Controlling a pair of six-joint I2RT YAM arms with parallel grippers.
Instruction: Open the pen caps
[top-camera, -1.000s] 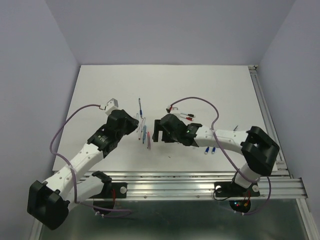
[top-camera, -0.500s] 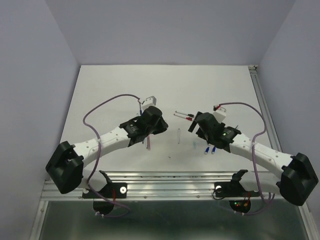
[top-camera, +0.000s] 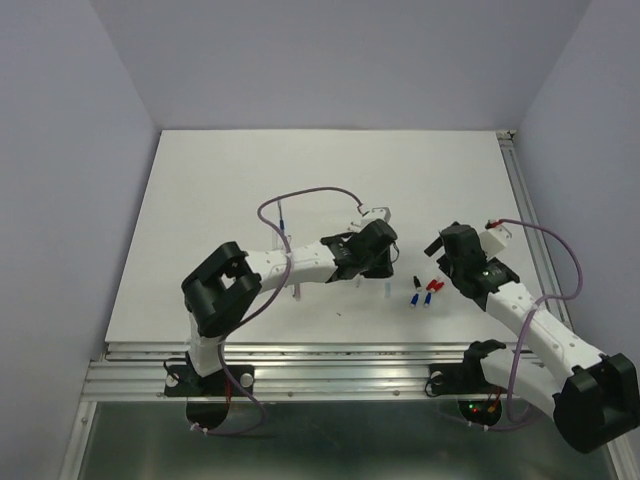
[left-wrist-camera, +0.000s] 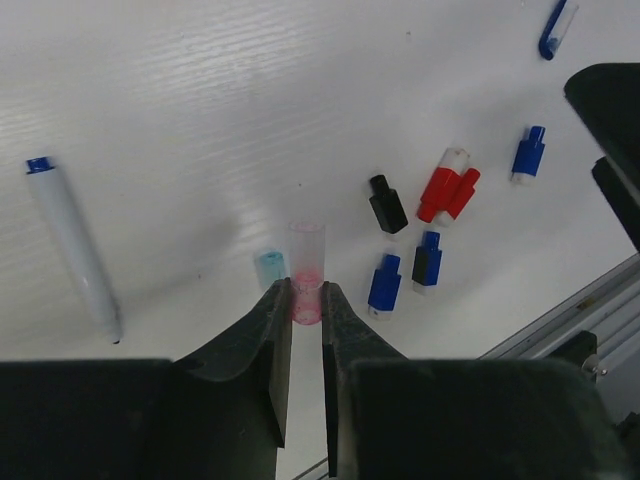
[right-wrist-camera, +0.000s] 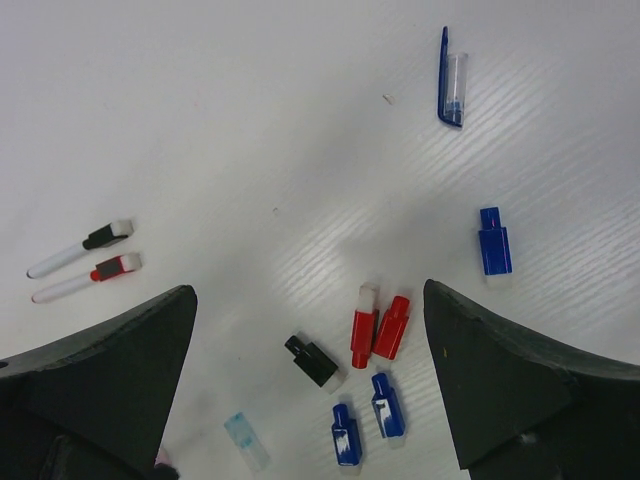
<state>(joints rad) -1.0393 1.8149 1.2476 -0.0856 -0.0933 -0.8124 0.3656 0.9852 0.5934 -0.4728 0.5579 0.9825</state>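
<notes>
My left gripper will move down and to the right in the overhead view, next to the black (right-wrist-camera: 315, 360) and nearest blue caps, where the caps lie together.
Several pen caps lie together near the front right of the table (top-camera: 200, 200): two red (right-wrist-camera: 378, 325), one black (right-wrist-camera: 315, 360) and a few blue (right-wrist-camera: 388, 405). They also show in the left wrist view (left-wrist-camera: 447, 185) and the top view (top-camera: 422, 292). My left gripper (left-wrist-camera: 304, 300) (top-camera: 383, 268) is shut on a short clear pink-tinted cap (left-wrist-camera: 307, 262), just left of the group. A pale blue clear cap (left-wrist-camera: 271, 268) lies beside it. My right gripper (right-wrist-camera: 310, 375) (top-camera: 440, 250) hangs wide open and empty above the caps.
A clear cap with a blue clip (right-wrist-camera: 452, 78) lies further off. Two short pens, black-tipped (right-wrist-camera: 80, 248) and red-tipped (right-wrist-camera: 85, 278), lie to the left. A white pen with a blue end (left-wrist-camera: 70, 245) lies apart. A thin blue pen (top-camera: 283, 215) lies mid-table. Metal rails (top-camera: 350, 365) run along the near edge.
My left arm has swung right from the pens at mid-table to beside the group of caps, carrying the clear cap. My right arm has drawn back to the right, its gripper open.
</notes>
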